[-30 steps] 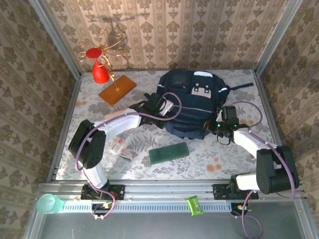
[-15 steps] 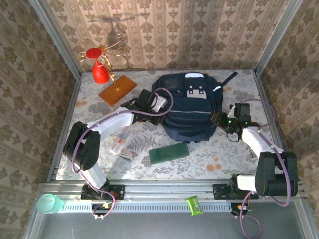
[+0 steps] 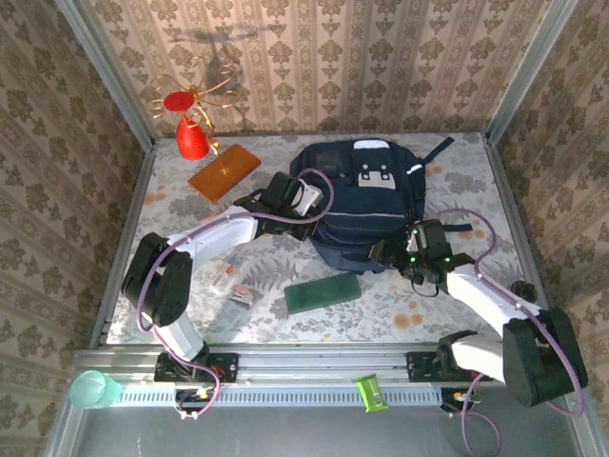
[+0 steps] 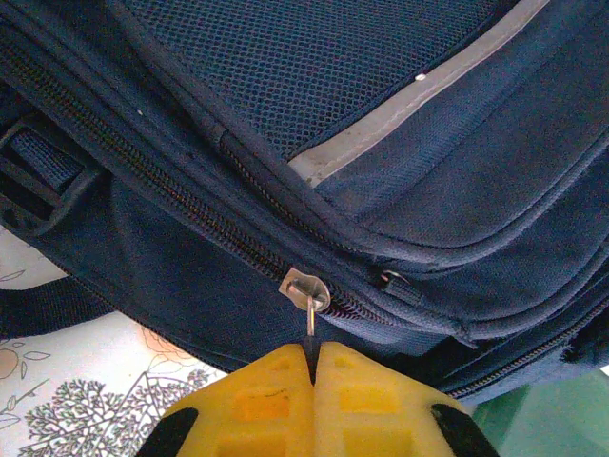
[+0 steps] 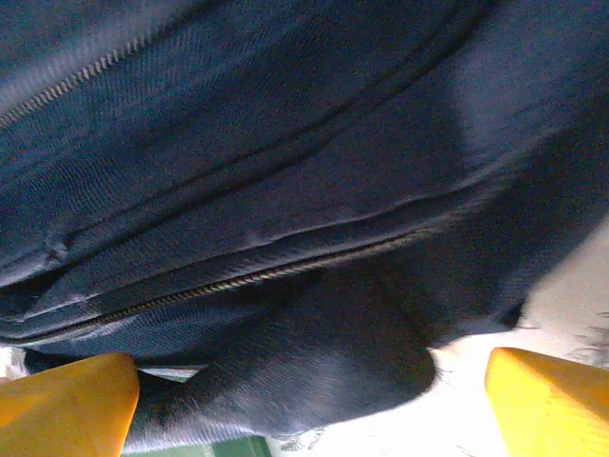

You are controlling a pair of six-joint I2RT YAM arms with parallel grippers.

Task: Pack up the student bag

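Observation:
The zipper's track continues outward of my left gripper, along the part of the zipper by the strap buckle (image 4: pixel 48 84), so next my left gripper will pull the zipper pull (image 4: pixel 311 319) outward along there and let go.
The student bag (image 3: pixel 366 195), a large navy backpack with grey trim, lies at the back middle of the table. My left gripper (image 3: pixel 309 221) is at the bag's left side, and in the left wrist view my left gripper (image 4: pixel 313 354) is shut on the metal zipper pull (image 4: pixel 311 319) hanging from the slider (image 4: pixel 304 288). My right gripper (image 3: pixel 385 253) is at the bag's near edge. In the right wrist view it (image 5: pixel 304 390) stands open, its yellow fingers (image 5: pixel 67 405) wide apart, with a bulging lower corner of the student bag (image 5: pixel 314 352) between them, untouched.
A green case (image 3: pixel 322 293) lies in front of the bag. A small clear packet (image 3: pixel 234 284) is to its left. An orange book (image 3: pixel 224 171) and a red-and-gold stand (image 3: pixel 193 129) sit at the back left. A teal cup (image 3: pixel 90 388) and a green item (image 3: pixel 368 392) rest on the front rail.
My right gripper has opened and swung from the bag's right side to its near edge. The bag shifted left and straightened. The left gripper stays shut on the zipper pull.

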